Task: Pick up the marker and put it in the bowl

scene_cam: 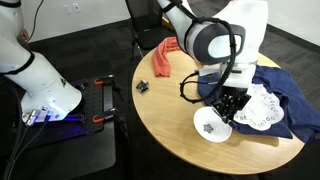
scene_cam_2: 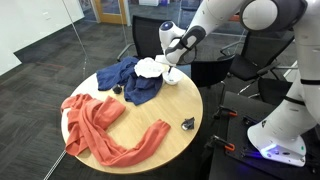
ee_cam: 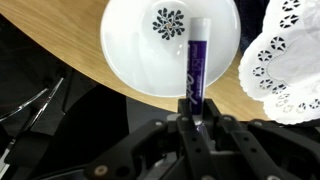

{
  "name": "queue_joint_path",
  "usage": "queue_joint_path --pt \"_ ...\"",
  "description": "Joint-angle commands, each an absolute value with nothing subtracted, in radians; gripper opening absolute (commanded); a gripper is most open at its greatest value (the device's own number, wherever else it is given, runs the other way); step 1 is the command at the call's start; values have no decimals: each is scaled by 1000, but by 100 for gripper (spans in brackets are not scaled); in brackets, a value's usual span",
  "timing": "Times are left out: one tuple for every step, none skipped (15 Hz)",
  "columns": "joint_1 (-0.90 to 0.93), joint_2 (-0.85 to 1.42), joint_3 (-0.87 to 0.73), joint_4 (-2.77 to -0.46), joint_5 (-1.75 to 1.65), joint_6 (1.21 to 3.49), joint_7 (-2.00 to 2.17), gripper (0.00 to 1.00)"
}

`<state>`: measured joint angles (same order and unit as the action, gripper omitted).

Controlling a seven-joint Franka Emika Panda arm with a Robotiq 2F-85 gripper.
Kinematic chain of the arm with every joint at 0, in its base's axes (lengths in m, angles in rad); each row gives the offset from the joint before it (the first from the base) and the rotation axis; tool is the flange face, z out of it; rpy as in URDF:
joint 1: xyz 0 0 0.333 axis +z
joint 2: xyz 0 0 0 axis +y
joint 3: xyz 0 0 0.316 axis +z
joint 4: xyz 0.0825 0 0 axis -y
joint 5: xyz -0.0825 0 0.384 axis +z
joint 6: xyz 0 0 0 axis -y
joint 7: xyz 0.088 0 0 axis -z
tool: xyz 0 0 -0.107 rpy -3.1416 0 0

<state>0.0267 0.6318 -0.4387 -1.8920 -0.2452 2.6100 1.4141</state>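
Observation:
The marker (ee_cam: 196,62) already points over the white bowl's open inside below my gripper, so I will lower slightly and release it there next.
In the wrist view my gripper (ee_cam: 196,122) is shut on the marker (ee_cam: 196,62), a purple stick with a pale cap end, which points out over the white bowl (ee_cam: 130,50) with the dark blue pattern in its centre. In an exterior view the gripper (scene_cam: 226,107) hangs just above the bowl (scene_cam: 211,125) near the table's front edge. In an exterior view the gripper (scene_cam_2: 170,68) is at the far side of the table and the bowl (scene_cam_2: 172,78) is plainly visible just below it.
A white lacy doily (scene_cam: 260,108) lies beside the bowl on a dark blue cloth (scene_cam: 285,95). An orange-red cloth (scene_cam_2: 100,125) covers part of the round wooden table (scene_cam: 170,105). A small dark clip-like object (scene_cam: 142,87) lies apart. Chairs stand behind the table.

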Motion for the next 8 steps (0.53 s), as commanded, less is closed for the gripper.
queue_joint_path --pt "15 690 -436 -1819 -224 2544 1441 5" --pt "13 700 -435 -1811 -221 2536 1440 5" --pt "12 707 -433 -1806 -218 2529 1438 5" --pt "12 714 -433 -1802 -216 2522 1437 5" --pt "14 718 -435 -1799 -216 2517 1439 44" --pt "14 718 -435 -1800 -213 2518 1439 45" --pt "14 717 -435 -1802 -210 2518 1438 50" --pt "14 713 -435 -1806 -206 2521 1438 59"
